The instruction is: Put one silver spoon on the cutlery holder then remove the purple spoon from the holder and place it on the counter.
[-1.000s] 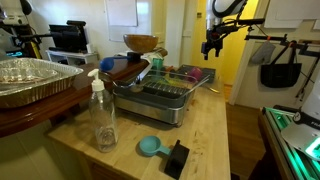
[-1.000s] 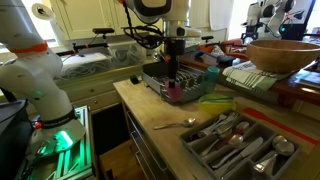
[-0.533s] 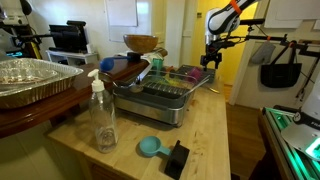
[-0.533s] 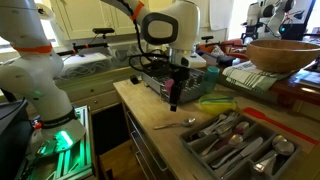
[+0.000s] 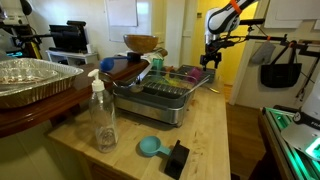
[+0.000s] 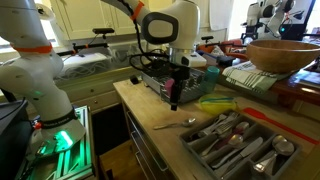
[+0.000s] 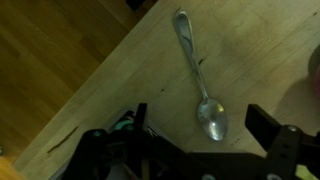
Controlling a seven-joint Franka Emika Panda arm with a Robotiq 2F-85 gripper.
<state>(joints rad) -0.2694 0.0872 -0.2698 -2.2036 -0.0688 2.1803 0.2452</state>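
I will move my gripper down and past the bowl of the silver spoon, onto the handle's near end (image 6: pixel 180 124) (image 7: pixel 201 84).
A silver spoon (image 7: pixel 200 75) lies on the light wooden counter (image 7: pixel 250 40), its bowl towards my gripper; it also shows in an exterior view (image 6: pixel 176 124). My gripper (image 7: pixel 202 125) is open and empty, with its dark fingers on either side of the spoon's bowl and above it. In both exterior views the gripper (image 6: pixel 174 98) (image 5: pixel 210 57) hangs well above the counter, by the dish rack (image 5: pixel 160 97). At the rack's far end is a purple cup.
A tray of several silver utensils (image 6: pixel 240 146) sits near the counter's front. A green utensil (image 6: pixel 216 101) lies by the rack. A wooden bowl (image 6: pixel 285 55), a soap bottle (image 5: pixel 102 115), a teal scoop (image 5: pixel 150 147) and a foil pan (image 5: pixel 35 80) stand around.
Since one second ago the arm has come down to still well above the spoon on the counter. In the last half second the arm has barely moved.
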